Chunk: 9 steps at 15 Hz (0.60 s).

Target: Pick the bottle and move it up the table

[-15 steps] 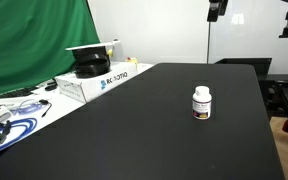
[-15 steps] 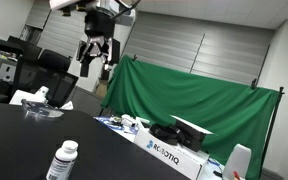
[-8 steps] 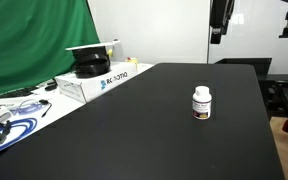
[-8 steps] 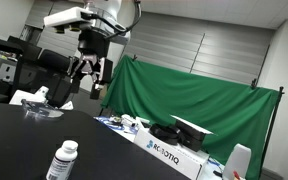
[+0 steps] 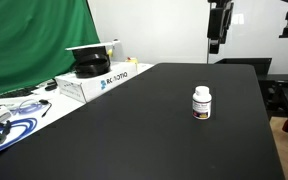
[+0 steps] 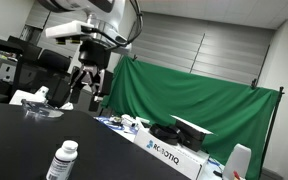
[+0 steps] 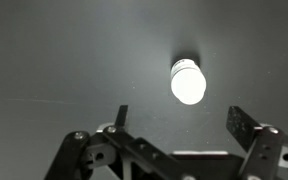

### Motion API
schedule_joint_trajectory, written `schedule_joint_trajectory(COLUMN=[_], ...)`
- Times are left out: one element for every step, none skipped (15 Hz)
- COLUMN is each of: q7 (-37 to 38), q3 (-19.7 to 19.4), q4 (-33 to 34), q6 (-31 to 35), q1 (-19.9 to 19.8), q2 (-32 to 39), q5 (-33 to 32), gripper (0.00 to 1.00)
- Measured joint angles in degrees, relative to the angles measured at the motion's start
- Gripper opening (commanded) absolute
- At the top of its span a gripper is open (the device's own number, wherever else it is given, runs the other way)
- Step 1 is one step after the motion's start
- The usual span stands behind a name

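Observation:
I will lower my gripper and shift it toward the bottle [image 5: 201, 103], far below and just ahead of my open fingers, until they straddle its white cap.
The small white bottle [image 5: 201, 103] with a white cap and a dark purple label band stands upright on the black table [image 5: 134, 130]. It also shows at the lower left in an exterior view [image 6: 62, 161] and from above in the wrist view [image 7: 187, 81]. My gripper [image 5: 215, 42] hangs high above the table, well above the bottle, and it also shows in an exterior view [image 6: 87, 90]. In the wrist view the gripper [image 7: 180, 118] has its fingers spread wide and empty, with the bottle far below, just ahead of them.
A white box with blue lettering [image 5: 92, 80] carrying a black object sits at the table's edge by a green curtain [image 5: 34, 40]. Cables and clutter [image 5: 9, 118] lie at the near left. Office chairs [image 6: 54, 68] stand behind.
The arm has come down somewhat toward the table and the gripper now hangs lower in both exterior views. The bottle has not moved.

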Motion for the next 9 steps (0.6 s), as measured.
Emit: schedule_joint_trajectory(q7=[0.0,0.0,0.0,-0.1,-0.1,-0.2,-0.2,-0.3,-0.6], q3=[-0.1,-0.3,-0.5,-0.7,-0.8,-0.9,-1.1,-1.2,-1.3], q4=[0.0,-0.1,-0.1,-0.1,-0.1,-0.1,-0.1,-0.1,-0.1], q6=[1.5,3.3,5.3,7.6,10.2,12.6,15.1,17.3,19.3], q1=[-0.3,-0.5,-0.5,-0.5,-0.4,-0.1,0.1,0.5,1.0], q2=[1.7,3.6,5.5,7.4,9.4,11.2,13.1,14.8,16.5], q5=[0.0,0.0,0.1,0.1,0.3,0.4,0.7,1.3,1.9], gripper=[1.00,1.00,1.00,1.00,1.00,1.00,1.00,1.00,1.00])
